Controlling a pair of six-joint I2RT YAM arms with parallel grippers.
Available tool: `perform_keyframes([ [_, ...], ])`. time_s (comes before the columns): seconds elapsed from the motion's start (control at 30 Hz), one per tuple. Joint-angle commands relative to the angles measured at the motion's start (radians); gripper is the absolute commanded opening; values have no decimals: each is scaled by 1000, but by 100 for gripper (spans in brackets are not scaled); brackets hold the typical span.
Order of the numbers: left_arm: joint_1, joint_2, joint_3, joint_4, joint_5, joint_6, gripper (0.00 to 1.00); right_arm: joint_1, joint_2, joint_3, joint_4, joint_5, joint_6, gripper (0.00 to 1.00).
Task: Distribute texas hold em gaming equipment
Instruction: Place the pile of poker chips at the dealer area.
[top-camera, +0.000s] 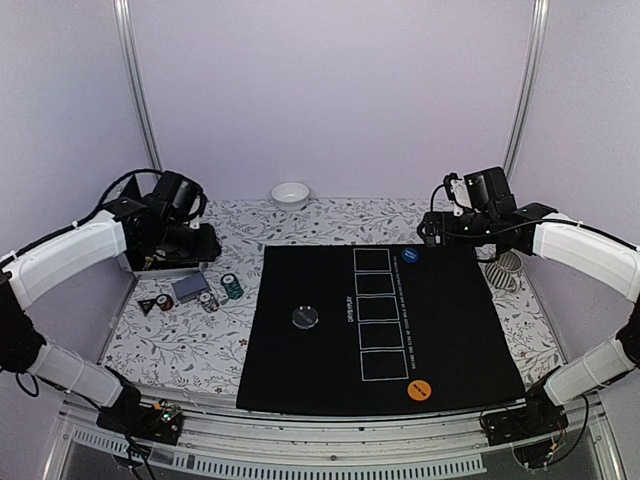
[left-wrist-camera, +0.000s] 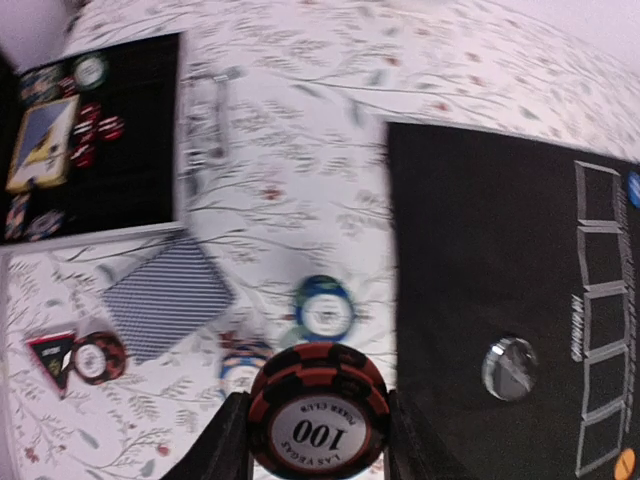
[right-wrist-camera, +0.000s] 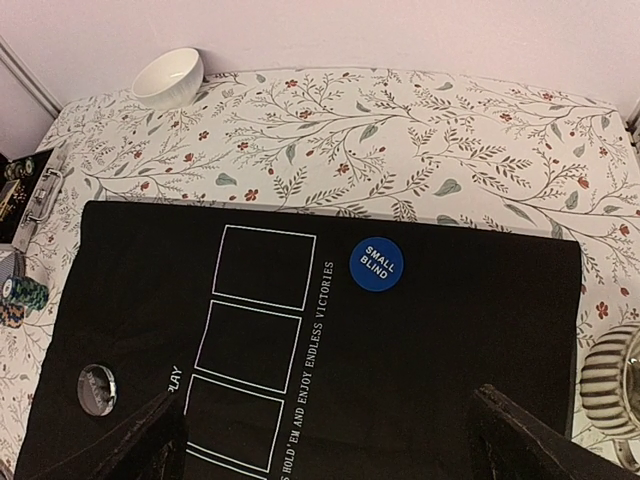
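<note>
The bare mat beyond the shiny disc (top-camera: 305, 317) is below my left gripper and to its right in the top view, so I should cross over, lower and let the chips go.
My left gripper (top-camera: 196, 240) is shut on a small stack of red-and-black striped poker chips (left-wrist-camera: 318, 410) marked 100, held above the floral cloth left of the mat. Below it lie a green chip stack (left-wrist-camera: 324, 307) (top-camera: 232, 286), a white-and-blue chip stack (left-wrist-camera: 243, 365), a red chip (left-wrist-camera: 98, 357) and the grey-blue card deck (left-wrist-camera: 168, 297) (top-camera: 188, 288). My right gripper (right-wrist-camera: 330, 450) (top-camera: 432, 230) is open and empty over the mat's far right part. The blue "small blind" disc (right-wrist-camera: 376, 264) (top-camera: 412, 257), a dark shiny disc (top-camera: 305, 317) (right-wrist-camera: 96, 389) and an orange disc (top-camera: 420, 390) lie on the mat.
The black mat (top-camera: 330, 370) with five white rectangles fills the middle. An open black case (left-wrist-camera: 130, 150) with more chips stands at the far left (top-camera: 170, 262). A white bowl (top-camera: 290, 194) (right-wrist-camera: 168, 78) stands at the back. A striped holder (top-camera: 505, 270) stands right of the mat.
</note>
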Motion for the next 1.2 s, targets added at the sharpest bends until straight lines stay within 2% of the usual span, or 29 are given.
perform_keyframes([
  [0.0, -182, 84, 89, -43, 59, 49, 0, -4, 1, 10, 16, -21, 18, 99],
  [0.23, -342, 350, 221, -9, 81, 143, 0, -4, -28, -2, 13, -17, 23, 99],
  [0.53, -340, 685, 397, -2, 85, 242, 0, -4, -56, -20, 1, 4, 12, 99],
  [0.8, -317, 732, 458, 36, 105, 240, 0, -4, -39, -22, 0, -6, 5, 99],
  [0.97, -349, 703, 496, 52, 121, 271, 0, -4, 37, 21, 12, -249, -19, 98],
  [1.07, -398, 655, 493, 99, 124, 326, 0, -4, 102, 46, 52, -469, -26, 89],
  [1.17, -462, 574, 479, 171, 151, 394, 0, -2, 169, 52, 146, -764, 9, 74],
])
